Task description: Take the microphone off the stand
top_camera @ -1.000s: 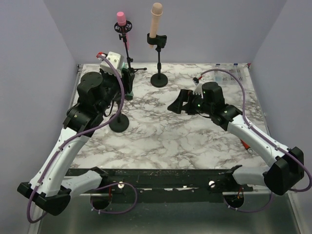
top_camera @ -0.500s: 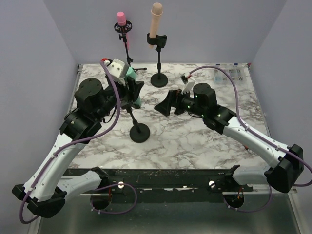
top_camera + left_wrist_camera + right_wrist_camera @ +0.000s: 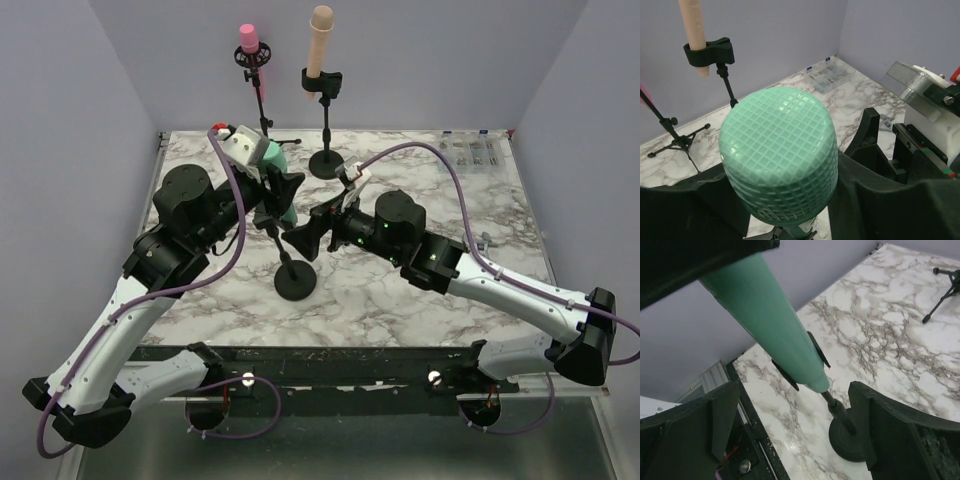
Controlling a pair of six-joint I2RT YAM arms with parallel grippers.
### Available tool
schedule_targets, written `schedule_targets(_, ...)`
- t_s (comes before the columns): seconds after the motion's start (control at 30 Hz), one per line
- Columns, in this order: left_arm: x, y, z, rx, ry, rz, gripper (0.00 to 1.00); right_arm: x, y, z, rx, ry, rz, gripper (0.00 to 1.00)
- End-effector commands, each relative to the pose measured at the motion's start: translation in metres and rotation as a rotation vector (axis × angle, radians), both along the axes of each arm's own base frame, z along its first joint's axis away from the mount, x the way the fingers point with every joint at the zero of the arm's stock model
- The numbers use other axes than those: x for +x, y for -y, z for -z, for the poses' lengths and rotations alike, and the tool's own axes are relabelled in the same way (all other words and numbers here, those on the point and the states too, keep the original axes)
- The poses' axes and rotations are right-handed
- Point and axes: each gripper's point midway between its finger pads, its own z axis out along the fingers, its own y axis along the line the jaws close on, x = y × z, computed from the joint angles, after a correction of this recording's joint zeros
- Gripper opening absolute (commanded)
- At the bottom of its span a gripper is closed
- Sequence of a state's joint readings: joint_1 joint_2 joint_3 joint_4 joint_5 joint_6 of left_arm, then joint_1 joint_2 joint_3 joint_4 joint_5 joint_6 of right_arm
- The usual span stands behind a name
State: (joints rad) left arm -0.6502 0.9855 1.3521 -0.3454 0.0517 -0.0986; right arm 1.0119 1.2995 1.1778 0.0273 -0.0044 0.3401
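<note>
I will next raise my right gripper and tilt its fingers upward, so they go around the green microphone's handle above the clip, because the open fingers are lower, below the tapered end.
A green microphone (image 3: 283, 208) with a mesh head (image 3: 780, 150) sits tilted in the clip (image 3: 816, 351) of a black stand with a thin pole (image 3: 837, 410) and a round base (image 3: 295, 283). My left gripper (image 3: 275, 195) is shut on the microphone just below its head, with its fingers (image 3: 875, 175) on both sides. My right gripper (image 3: 310, 232) is open, and its fingers (image 3: 890, 430) are beside the microphone (image 3: 770, 325) without touching it. The base rests on the marble table (image 3: 400, 300).
A pink microphone (image 3: 249, 40) on a tripod stand and a beige microphone (image 3: 320, 35) on a round-base stand (image 3: 326, 165) stand at the back. A clear organiser box (image 3: 470, 152) lies at the back right. The purple walls are close on both sides.
My left gripper has carried the microphone and its stand from the left towards the table's middle. My right gripper has moved left to the microphone.
</note>
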Motion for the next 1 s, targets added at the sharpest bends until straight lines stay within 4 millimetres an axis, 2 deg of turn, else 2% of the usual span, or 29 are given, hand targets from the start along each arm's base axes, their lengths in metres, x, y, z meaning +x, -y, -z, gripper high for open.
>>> schedule_targets(0.0,-0.008,0.002,-0.019,-0.046,0.048,0.035,0.63,0.014,0.0,-0.045,0.078,0.135,0.07,1.0)
schedule_targets(0.07,-0.011,0.002,-0.02,-0.048,0.052,0.043,0.73,0.022,-0.002,-0.049,0.071,0.147,0.102,1.0)
schedule_targets(0.27,-0.022,-0.002,-0.029,-0.063,0.089,0.063,0.9,0.036,-0.003,-0.058,0.059,0.177,0.162,1.0)
schedule_targets(0.43,-0.032,-0.012,-0.025,-0.074,0.097,0.052,0.99,0.041,0.002,-0.067,0.068,0.188,0.203,0.98)
schedule_targets(0.53,-0.043,-0.016,-0.017,-0.072,0.089,0.072,0.99,0.041,0.0,-0.069,0.062,0.2,0.193,0.96)
schedule_targets(0.63,-0.054,-0.022,-0.003,-0.056,0.074,0.085,0.99,0.044,-0.003,-0.065,0.034,0.209,0.19,0.92)
schedule_targets(0.77,-0.06,-0.031,0.036,-0.007,0.042,0.065,0.99,0.043,-0.006,-0.062,0.002,0.249,0.162,0.86)
schedule_targets(0.83,-0.063,-0.031,0.057,0.016,0.058,0.081,0.99,0.042,-0.009,-0.062,-0.012,0.269,0.145,0.81)
schedule_targets(0.97,-0.06,-0.025,0.079,0.045,0.089,0.11,0.99,0.044,-0.009,-0.062,-0.029,0.29,0.146,0.7)
